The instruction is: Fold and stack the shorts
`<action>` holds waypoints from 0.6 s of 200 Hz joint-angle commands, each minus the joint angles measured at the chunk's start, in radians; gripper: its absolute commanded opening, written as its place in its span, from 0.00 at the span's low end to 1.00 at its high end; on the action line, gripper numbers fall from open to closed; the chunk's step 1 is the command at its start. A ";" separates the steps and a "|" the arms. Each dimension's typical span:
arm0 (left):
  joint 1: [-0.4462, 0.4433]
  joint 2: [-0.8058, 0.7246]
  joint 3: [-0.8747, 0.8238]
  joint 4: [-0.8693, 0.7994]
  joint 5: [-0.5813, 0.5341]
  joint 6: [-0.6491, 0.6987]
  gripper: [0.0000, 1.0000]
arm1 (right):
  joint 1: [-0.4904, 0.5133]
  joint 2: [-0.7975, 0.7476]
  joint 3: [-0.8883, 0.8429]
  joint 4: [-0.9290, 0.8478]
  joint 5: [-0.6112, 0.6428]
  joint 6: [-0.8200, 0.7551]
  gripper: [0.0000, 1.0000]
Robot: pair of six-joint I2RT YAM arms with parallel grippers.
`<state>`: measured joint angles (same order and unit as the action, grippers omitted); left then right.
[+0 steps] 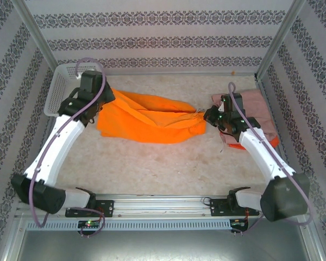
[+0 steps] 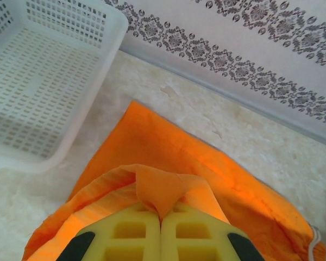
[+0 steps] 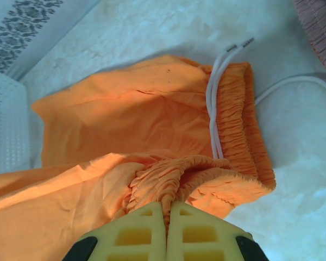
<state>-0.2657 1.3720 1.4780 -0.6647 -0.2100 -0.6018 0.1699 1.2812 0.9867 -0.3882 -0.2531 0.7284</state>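
Note:
The right gripper carries the gathered elastic waist (image 3: pixel 171 179) outward and down onto the far end of the waistband (image 3: pixel 234 73) next and releases it, since that layer lies flat.
Yellow-orange shorts (image 1: pixel 146 119) lie stretched across the middle of the table between both grippers. My left gripper (image 1: pixel 100 106) is shut on a pinch of their leg hem (image 2: pixel 160 193). At the other end, my right gripper (image 1: pixel 206 115) is shut on the gathered elastic waist (image 3: pixel 171 179), next to the white drawstring (image 3: pixel 213 103). Dusty pink shorts (image 1: pixel 256 111) lie folded at the right, under the right arm. Beneath them a red-orange pair (image 1: pixel 240 144) shows at the front edge.
A white plastic mesh basket (image 1: pixel 58 89) stands at the back left, close behind the left gripper; its wall (image 2: pixel 92 92) is near the shorts' edge. Patterned walls close in the table on three sides. Bare tabletop (image 1: pixel 163 163) lies in front of the shorts.

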 commanded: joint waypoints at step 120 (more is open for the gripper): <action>0.180 0.525 0.276 0.192 0.154 -0.082 0.28 | -0.146 0.577 0.394 0.161 -0.195 0.212 0.44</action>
<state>-0.1421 1.8141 1.6524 -0.5259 -0.1471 -0.6285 0.0673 1.7908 1.2991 -0.2867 -0.3801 0.8181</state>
